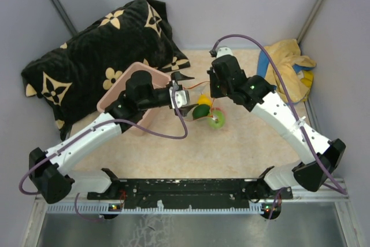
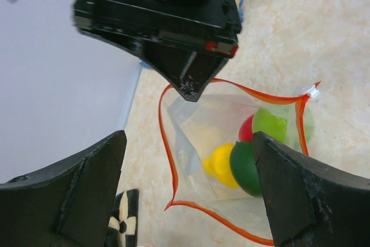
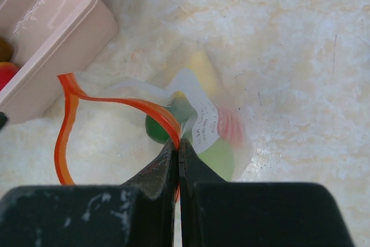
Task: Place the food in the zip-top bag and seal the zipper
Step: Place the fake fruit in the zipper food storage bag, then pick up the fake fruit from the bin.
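Observation:
The pink tub is to the left of my left gripper in the top view and still has food in it, so my left gripper will next move off the bag [image 1: 209, 114] and down into the tub.
The zip-top bag [image 1: 209, 114] lies on the table between the two grippers with its mouth standing open. Its orange-red zipper [image 2: 167, 143] runs as a loop round the mouth. Food lies inside: a yellow piece [image 2: 222, 163], a dark green piece [image 2: 245, 166], a light green piece [image 2: 269, 124] and a red piece [image 2: 247, 128]. My right gripper [image 3: 178, 143] is shut on the zipper [image 3: 156, 111] at the mouth's far edge and holds it up; it also shows in the top view [image 1: 214, 91]. My left gripper [image 2: 188, 143] is open and empty, its fingers either side of the bag's mouth, just above it.
A pink tub [image 1: 139, 72] stands left of the bag under the left arm, with a red piece [image 3: 6, 73] in it. A black flower-patterned cushion [image 1: 98, 44] lies at the back left. A yellow cloth [image 1: 292, 65] lies at the back right. Grey walls enclose the table.

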You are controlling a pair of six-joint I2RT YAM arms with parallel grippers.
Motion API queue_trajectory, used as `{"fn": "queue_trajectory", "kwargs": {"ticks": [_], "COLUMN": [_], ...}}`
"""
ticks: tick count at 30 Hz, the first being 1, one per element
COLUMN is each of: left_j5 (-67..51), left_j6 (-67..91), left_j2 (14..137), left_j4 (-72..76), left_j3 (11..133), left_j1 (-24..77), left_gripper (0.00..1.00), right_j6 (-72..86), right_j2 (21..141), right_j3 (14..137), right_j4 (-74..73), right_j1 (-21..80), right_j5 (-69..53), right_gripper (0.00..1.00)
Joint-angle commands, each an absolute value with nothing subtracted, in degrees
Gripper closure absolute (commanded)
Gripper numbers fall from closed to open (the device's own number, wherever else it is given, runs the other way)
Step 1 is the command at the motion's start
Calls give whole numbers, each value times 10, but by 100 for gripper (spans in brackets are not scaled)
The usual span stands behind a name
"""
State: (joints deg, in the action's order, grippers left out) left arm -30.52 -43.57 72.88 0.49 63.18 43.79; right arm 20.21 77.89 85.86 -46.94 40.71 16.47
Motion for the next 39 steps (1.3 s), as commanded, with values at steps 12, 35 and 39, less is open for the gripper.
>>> {"fn": "queue_trajectory", "kwargs": {"ticks": [12, 35, 39], "left_j5": [17, 63, 52], "left_j6": [-125, 63, 76], "left_j2": [622, 725, 756], "left_j4": [-51, -285, -298], "left_j3": [603, 601, 586], "left_j1": [440, 198, 167], "left_gripper": [0, 0, 1], "right_j6": [205, 180, 177], "right_j2": [771, 838, 843], "right_j3": [866, 944, 946], "right_j4": [-443, -493, -494], "right_j1": [404, 404, 404], "right_j5": [173, 152, 145], "right_gripper": [100, 100, 100]}}
